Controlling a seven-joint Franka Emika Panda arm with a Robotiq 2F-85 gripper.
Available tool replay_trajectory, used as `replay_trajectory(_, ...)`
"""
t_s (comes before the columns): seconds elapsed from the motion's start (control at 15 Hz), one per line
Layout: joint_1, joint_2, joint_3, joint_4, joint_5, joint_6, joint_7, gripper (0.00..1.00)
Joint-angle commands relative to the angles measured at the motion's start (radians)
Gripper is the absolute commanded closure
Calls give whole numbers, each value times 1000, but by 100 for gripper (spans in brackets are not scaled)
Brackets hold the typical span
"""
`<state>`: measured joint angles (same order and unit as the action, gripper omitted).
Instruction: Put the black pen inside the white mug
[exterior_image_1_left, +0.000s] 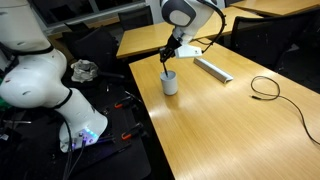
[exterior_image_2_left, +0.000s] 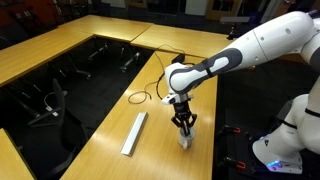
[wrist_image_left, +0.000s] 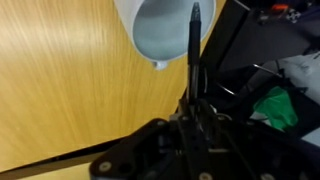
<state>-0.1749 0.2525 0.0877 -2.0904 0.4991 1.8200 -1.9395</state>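
Note:
My gripper will stay above the white mug's opening (wrist_image_left: 168, 27) next and open its fingers to let go of the black pen (wrist_image_left: 194, 45), because the pen's tip already points down there.
The white mug (exterior_image_1_left: 170, 82) stands upright on the wooden table near its edge; it also shows in an exterior view (exterior_image_2_left: 186, 138) and at the top of the wrist view (wrist_image_left: 160, 30). My gripper (exterior_image_1_left: 169, 55) hangs directly above the mug, seen too in an exterior view (exterior_image_2_left: 183, 118). In the wrist view the gripper (wrist_image_left: 194, 100) is shut on the black pen (wrist_image_left: 194, 45), which slants down with its tip at the mug's opening. The tip is inside the rim.
A grey-silver bar (exterior_image_1_left: 212, 68) lies on the table beyond the mug, also in an exterior view (exterior_image_2_left: 134, 133). A looped black cable (exterior_image_1_left: 266, 88) lies farther along the table. The table edge is close beside the mug, with floor clutter below.

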Motion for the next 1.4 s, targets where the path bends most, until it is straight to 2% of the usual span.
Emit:
replay_trajectory(0.0, 25, -16, -28, -34, -15, 15, -27, 96)
replay_trajectory(0.27, 28, -19, -30, -63, -15, 62, -24, 96)
replay_trajectory(0.4, 28, -24, -30, -72, -4, 88, -20, 59)
replay_trajectory(0.67, 24, -37, -35, -80, 1, 123, -12, 30)
replay_trajectory(0.93, 39, -76, -60, -95, -76, 143, 75, 0)
replay_trajectory(1.2, 74, -137, -71, -124, -219, 185, 257, 0)
replay_trajectory(1.33, 90, -175, -62, -142, -242, 199, 321, 0)
